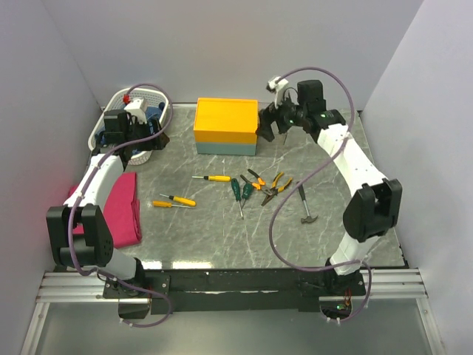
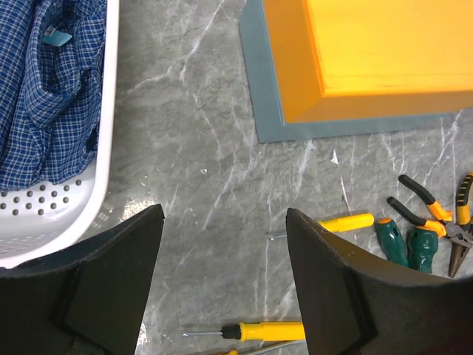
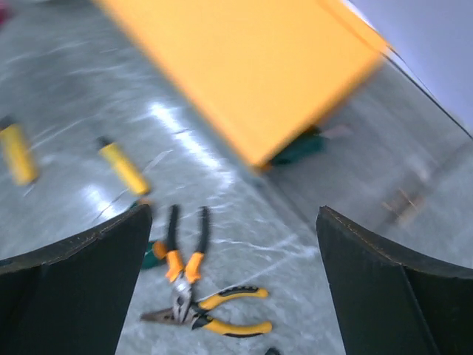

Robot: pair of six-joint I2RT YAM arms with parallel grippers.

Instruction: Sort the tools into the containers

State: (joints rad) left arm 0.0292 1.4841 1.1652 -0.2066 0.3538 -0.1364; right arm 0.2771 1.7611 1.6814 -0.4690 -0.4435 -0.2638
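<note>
The green handle beside the pliers lies below my right gripper and nearer my base, so my right gripper needs to turn and move back and down onto that handle.
The tools lie loose in the middle of the table: yellow-handled screwdrivers (image 1: 211,177) (image 1: 177,200), green-handled screwdrivers (image 1: 241,189), two pairs of orange/yellow pliers (image 1: 266,183) and a black-handled hammer (image 1: 305,207). The yellow-topped box (image 1: 225,126) stands at the back centre, and the white perforated basket (image 1: 111,111) at the back left. My left gripper (image 1: 145,145) is open and empty between basket and box, above bare table (image 2: 225,281), with a yellow screwdriver (image 2: 273,330) below it. My right gripper (image 1: 273,129) is open and empty by the box's right end, high above the pliers (image 3: 181,266).
A folded pink cloth (image 1: 122,207) lies at the left edge. A blue checked cloth (image 2: 44,89) fills the basket. White walls close in the left, back and right. The right wrist view is motion-blurred.
</note>
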